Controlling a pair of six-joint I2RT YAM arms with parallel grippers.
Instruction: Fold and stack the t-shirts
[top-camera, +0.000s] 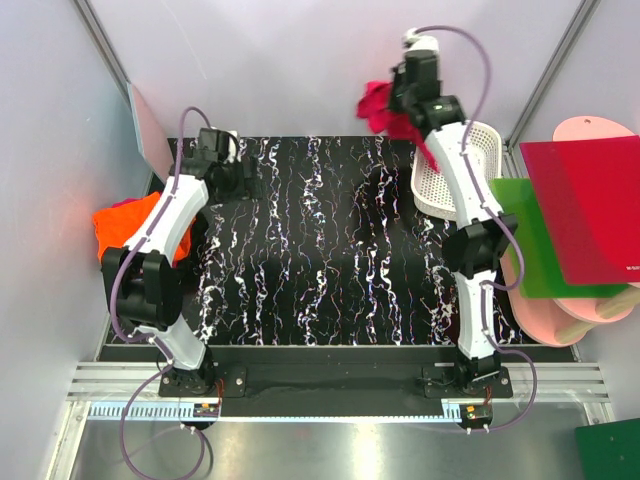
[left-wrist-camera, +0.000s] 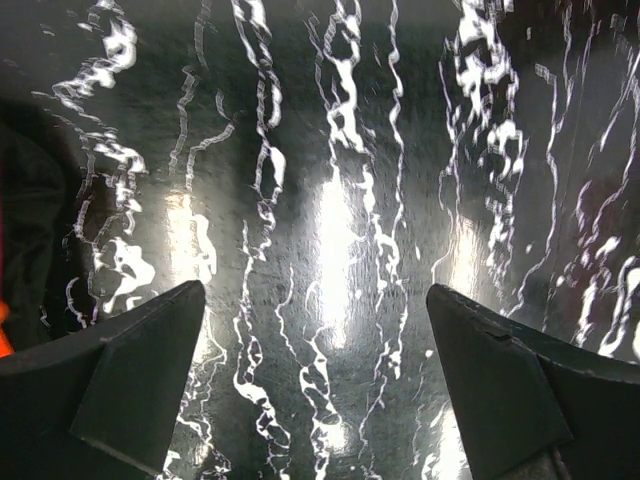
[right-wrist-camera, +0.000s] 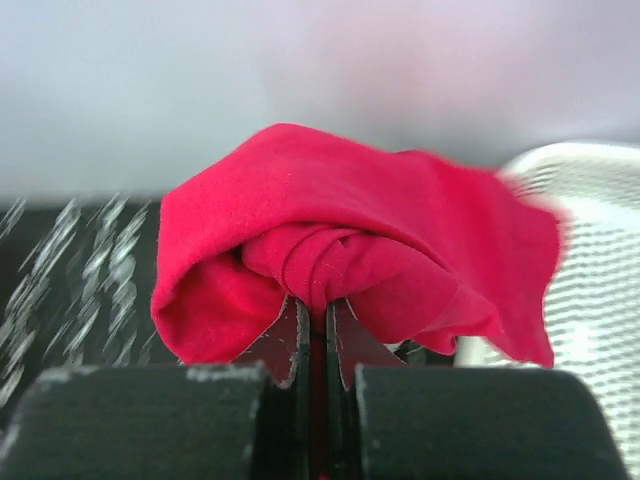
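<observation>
I should next move my right gripper back from beside the basket, lower it to the middle of the black marbled mat and release the shirt (right-wrist-camera: 340, 240), because that spot is bare.
My right gripper (top-camera: 392, 100) is shut on the crimson-pink t-shirt (top-camera: 380, 105) and holds it bunched in the air at the back of the table, beside the white basket. In the right wrist view the shirt (right-wrist-camera: 340, 240) hangs folded over my gripper (right-wrist-camera: 316, 305), with cloth pinched between the closed jaws. The orange t-shirt (top-camera: 125, 225) lies crumpled at the left table edge, partly under my left arm. My left gripper (top-camera: 232, 160) is open and empty over the black marbled mat (top-camera: 330, 250); in the left wrist view the gripper (left-wrist-camera: 315, 300) shows only mat (left-wrist-camera: 330, 200) between its fingertips.
A white mesh basket (top-camera: 445, 175) stands at the back right; it also shows in the right wrist view (right-wrist-camera: 590, 260). A stiff red board (top-camera: 590, 205), a green board (top-camera: 535, 240) and pink boards (top-camera: 590, 310) lie off the right edge. Walls enclose the back and sides.
</observation>
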